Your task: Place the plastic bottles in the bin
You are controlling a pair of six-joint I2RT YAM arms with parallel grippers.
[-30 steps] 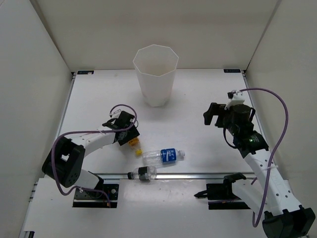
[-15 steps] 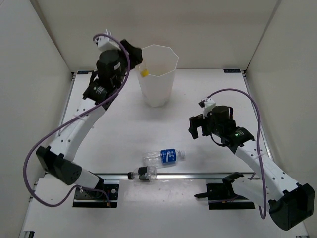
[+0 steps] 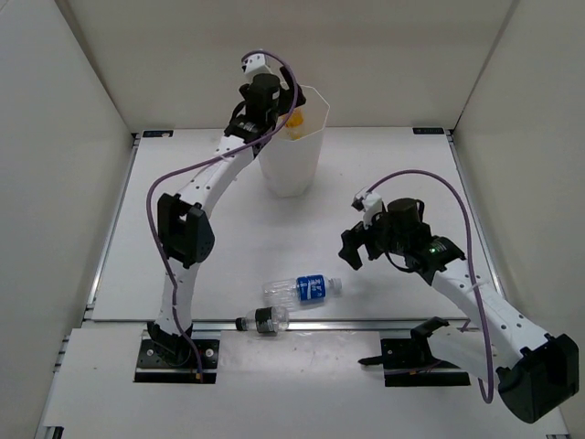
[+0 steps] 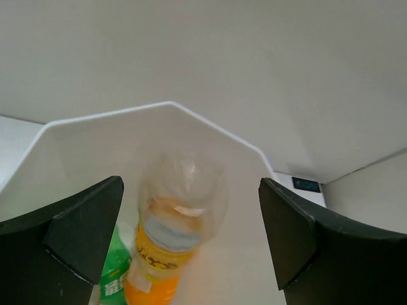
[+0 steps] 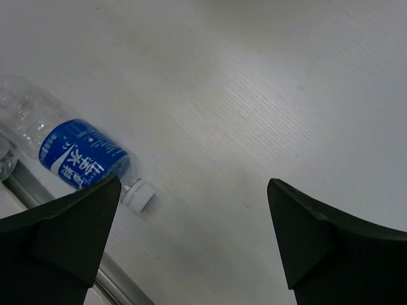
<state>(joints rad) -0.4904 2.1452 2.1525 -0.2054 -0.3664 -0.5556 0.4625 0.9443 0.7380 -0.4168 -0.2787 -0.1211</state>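
Observation:
My right gripper has the bottle below it and to its left in the top view. I will next swing my right gripper sideways and down and turn it onto the bottle's blue label [image 3: 312, 287] [image 5: 82, 154].
The white bin [image 3: 294, 169] stands at the back of the table. My left gripper [image 3: 286, 102] hangs over its rim, open. Just below it, inside the bin, is a clear bottle with yellow on it [image 3: 294, 123]. In the left wrist view that bottle [image 4: 177, 219] is loose between my wide fingers [image 4: 81, 236], bottom end towards the camera, and a green bottle [image 4: 117, 281] lies deeper against the bin wall [image 4: 95, 136]. A blue-label bottle [image 3: 304, 288] and a black-band bottle [image 3: 263, 321] lie near the front. My right gripper [image 3: 351, 249] is open and empty, just right of the blue-label bottle [image 5: 82, 159].
A metal rail [image 3: 366, 322] runs along the table's front edge, and the black-band bottle rests on it. White walls close in the left, right and back sides. The right arm's purple cable [image 3: 430, 178] loops above its wrist.
My left arm swung from the front left up to the bin with the yellow bottle, then opened and let it go. My right gripper moved left and down toward the blue-label bottle.

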